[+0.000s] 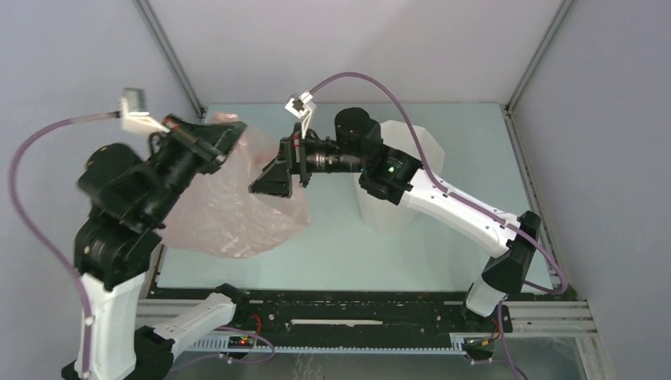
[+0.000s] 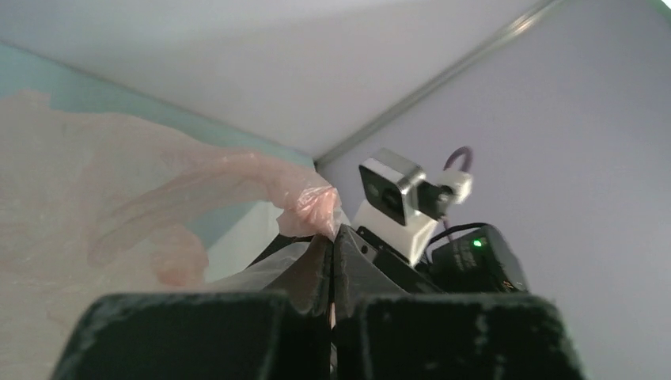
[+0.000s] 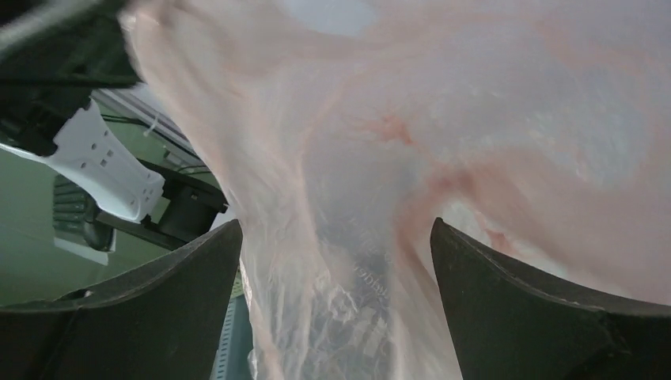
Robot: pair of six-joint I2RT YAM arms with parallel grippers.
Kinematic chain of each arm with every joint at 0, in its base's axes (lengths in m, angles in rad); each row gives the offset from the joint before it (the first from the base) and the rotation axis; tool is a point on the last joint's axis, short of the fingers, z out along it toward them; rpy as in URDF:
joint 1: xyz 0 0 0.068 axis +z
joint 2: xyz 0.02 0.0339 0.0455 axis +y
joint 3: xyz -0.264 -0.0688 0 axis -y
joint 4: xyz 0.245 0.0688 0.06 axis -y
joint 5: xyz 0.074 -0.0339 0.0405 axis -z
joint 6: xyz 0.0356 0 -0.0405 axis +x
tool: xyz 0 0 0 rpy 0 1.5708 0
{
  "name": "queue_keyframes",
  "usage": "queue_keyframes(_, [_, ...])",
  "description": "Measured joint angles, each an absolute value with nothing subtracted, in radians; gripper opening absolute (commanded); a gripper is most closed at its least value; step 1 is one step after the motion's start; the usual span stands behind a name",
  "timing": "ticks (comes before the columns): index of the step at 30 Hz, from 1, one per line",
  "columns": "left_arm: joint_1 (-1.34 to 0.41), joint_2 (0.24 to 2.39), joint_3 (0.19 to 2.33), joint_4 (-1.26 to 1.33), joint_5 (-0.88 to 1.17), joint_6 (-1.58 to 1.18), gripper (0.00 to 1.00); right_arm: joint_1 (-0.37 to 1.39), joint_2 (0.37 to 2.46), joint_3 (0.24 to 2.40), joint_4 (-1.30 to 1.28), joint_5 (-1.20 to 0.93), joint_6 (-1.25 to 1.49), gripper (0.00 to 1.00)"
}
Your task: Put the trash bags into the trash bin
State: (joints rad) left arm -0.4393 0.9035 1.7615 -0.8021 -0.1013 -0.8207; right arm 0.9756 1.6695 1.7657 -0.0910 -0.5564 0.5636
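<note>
The right gripper moves outward next and closes beside my left gripper's fingers, where the bag's film bunches. The bag's gathered upper edge (image 3: 150, 41) lies outward of my right gripper.
A thin pale-pink trash bag (image 1: 229, 210) hangs in the air at the left of the table, held up by my left gripper (image 1: 225, 134), which is shut on the bag's upper edge (image 2: 312, 202). My right gripper (image 1: 273, 180) reaches left at the bag's right side, open, and the wrinkled film (image 3: 356, 237) fills the gap between its wide-spread fingers (image 3: 182, 269). The translucent white trash bin (image 1: 396, 178) stands upright behind the right arm, partly hidden by it.
The teal table top (image 1: 348, 253) lies under both arms. Grey enclosure walls (image 1: 601, 119) close the back and sides. A black rail with wiring (image 1: 356, 317) runs along the near edge between the arm bases.
</note>
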Motion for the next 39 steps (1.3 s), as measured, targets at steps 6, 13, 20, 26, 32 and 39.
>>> queue_keyframes(6, [-0.439,0.95,1.586,-0.698,0.07,-0.921,0.0,1.049,1.662,1.832,-0.179,-0.378,0.48,0.98])
queue_keyframes(13, [-0.439,0.942,1.537,-0.688,0.09,-0.942,0.0,1.028,1.627,1.839,-0.347,-0.167,0.453,0.99])
queue_keyframes(20, [-0.439,0.908,1.519,-0.618,0.112,-0.97,0.0,1.056,1.582,1.774,-0.347,-0.101,0.478,1.0])
queue_keyframes(26, [-0.439,0.918,1.457,-0.55,0.154,-1.031,0.0,1.082,1.588,1.773,-0.311,-0.031,0.481,0.98])
queue_keyframes(32, [-0.437,0.931,1.419,-0.508,0.171,-1.082,0.0,1.083,1.593,1.773,-0.298,0.083,0.47,0.79])
queue_keyframes(39, [-0.439,0.929,1.419,-0.488,0.218,-1.091,0.0,1.096,1.624,1.777,-0.294,0.149,0.439,0.56])
